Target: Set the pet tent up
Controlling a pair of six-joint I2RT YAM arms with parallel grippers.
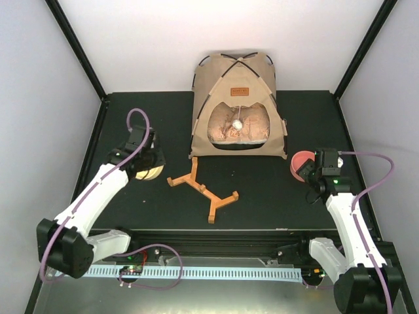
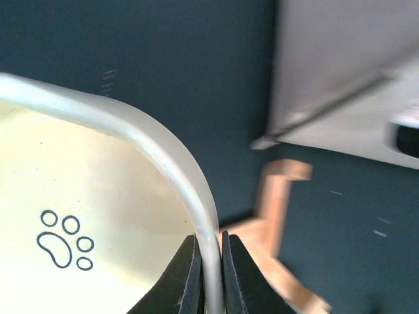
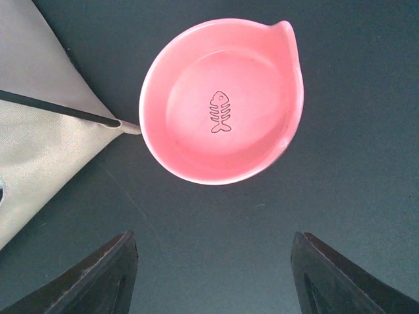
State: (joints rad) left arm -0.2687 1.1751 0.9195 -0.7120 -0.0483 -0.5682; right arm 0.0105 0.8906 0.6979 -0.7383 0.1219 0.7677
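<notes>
My left gripper shifts to the right in the top view next and lowers the cream bowl (image 2: 85,190) onto the stand's tent-side fork (image 2: 265,219). It then releases the bowl, because that fork stands empty.
The pet tent (image 1: 239,108) stands erected at the back middle of the table, tan with thin black poles crossing on top. A white pom-pom (image 1: 237,123) hangs in its doorway in front of a floral cushion. One tan corner of the tent (image 3: 39,144) and a pole tip show in the right wrist view. My left gripper (image 1: 147,163) is far left of the tent, and in the left wrist view it (image 2: 209,275) is shut on the rim of a cream bowl (image 2: 85,190) with a paw print. My right gripper (image 3: 213,275) is open just short of a pink bowl (image 3: 222,98).
A wooden bowl stand (image 1: 203,188) lies flat in front of the tent, between the arms; its blurred wooden bars (image 2: 275,209) appear beyond the cream bowl. The pink bowl (image 1: 301,165) sits by the tent's right front corner. White walls enclose the black table (image 1: 157,124).
</notes>
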